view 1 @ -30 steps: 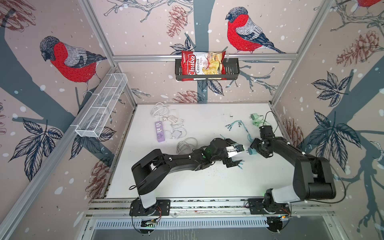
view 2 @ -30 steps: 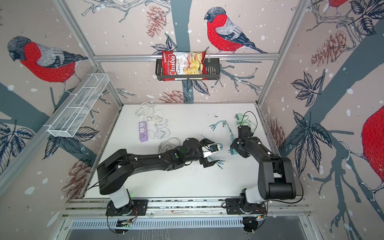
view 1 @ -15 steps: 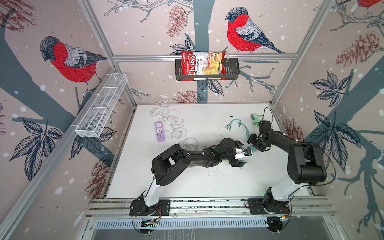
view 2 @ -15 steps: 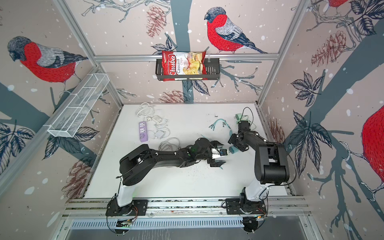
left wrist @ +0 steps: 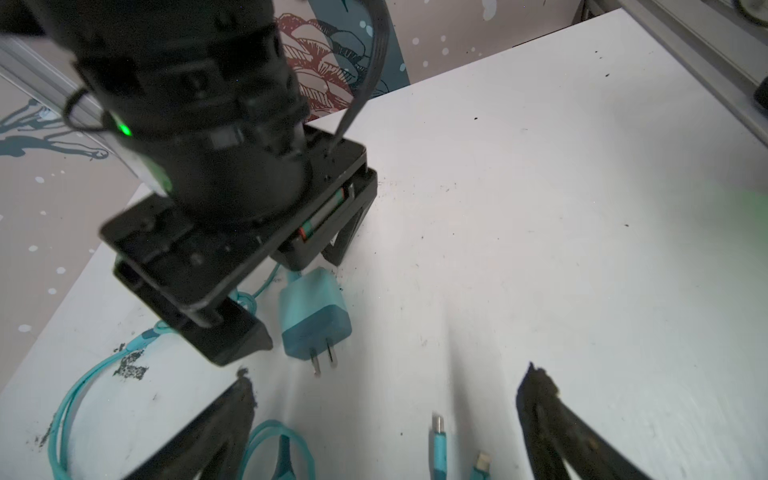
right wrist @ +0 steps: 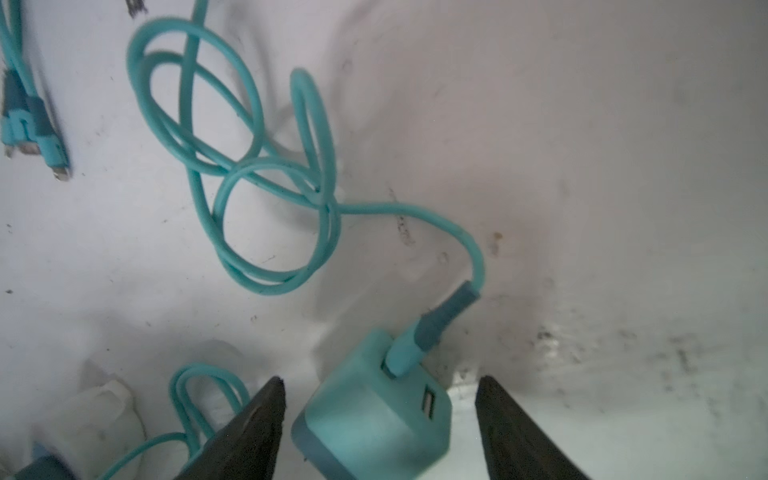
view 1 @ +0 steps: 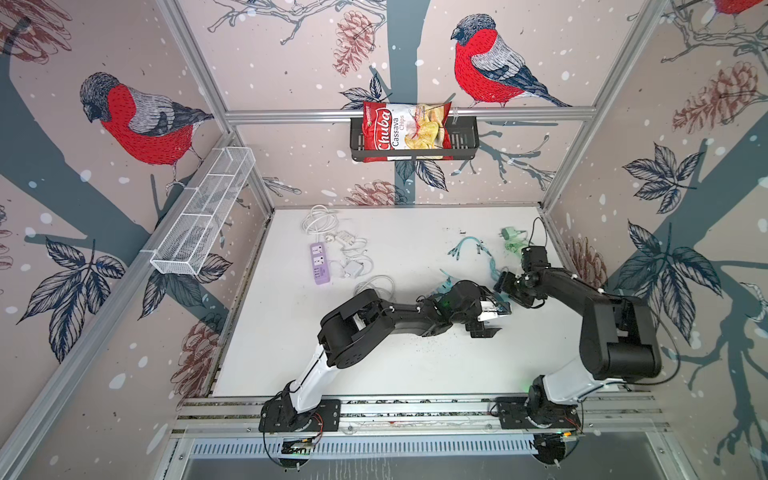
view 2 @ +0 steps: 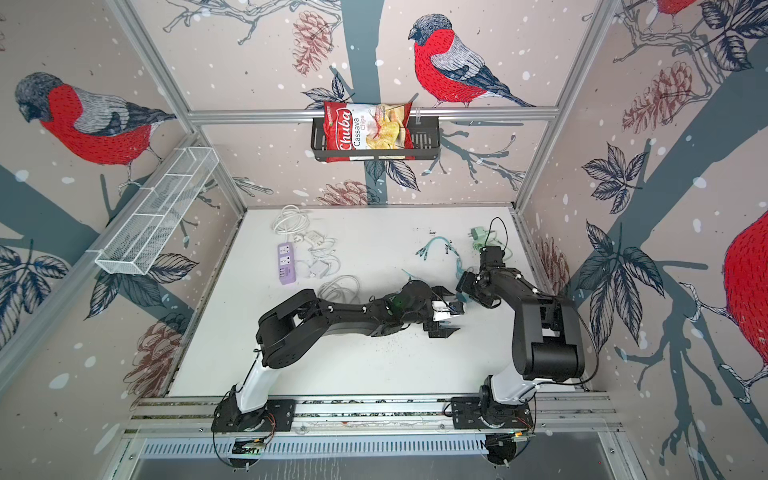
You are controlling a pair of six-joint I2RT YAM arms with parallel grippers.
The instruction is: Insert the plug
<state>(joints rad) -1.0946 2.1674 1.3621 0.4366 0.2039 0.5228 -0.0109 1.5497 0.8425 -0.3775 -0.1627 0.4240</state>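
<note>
The teal plug's pins point toward my left gripper's open fingers, so that gripper lowers outward over the prongs next and closes on the plug's sides.
The plug (right wrist: 374,415) is a teal charger block with two flat prongs, lying on the white table (left wrist: 540,208) with a teal cable (right wrist: 249,174) plugged into its back. My right gripper (right wrist: 380,399) is open and straddles the block, with a gap on each side. The left wrist view shows the same plug (left wrist: 316,316) under the right gripper's black body. My left gripper (left wrist: 386,415) is wide open just in front of the prongs, holding nothing, with loose cable connectors (left wrist: 438,444) between its fingers. A purple power strip (view 1: 319,263) lies at the table's back left.
White cables and adapters (view 1: 349,249) lie beside the power strip, and a white cable loop (view 1: 374,284) is near the left arm. A green adapter (view 1: 510,235) and a teal multi-head cable (view 1: 465,245) lie at the back right. A wire basket (view 1: 203,212) hangs on the left wall.
My left gripper has moved to the right, closer to the right gripper and the plug. The right arm's elbow has swung up while its gripper stayed over the plug.
</note>
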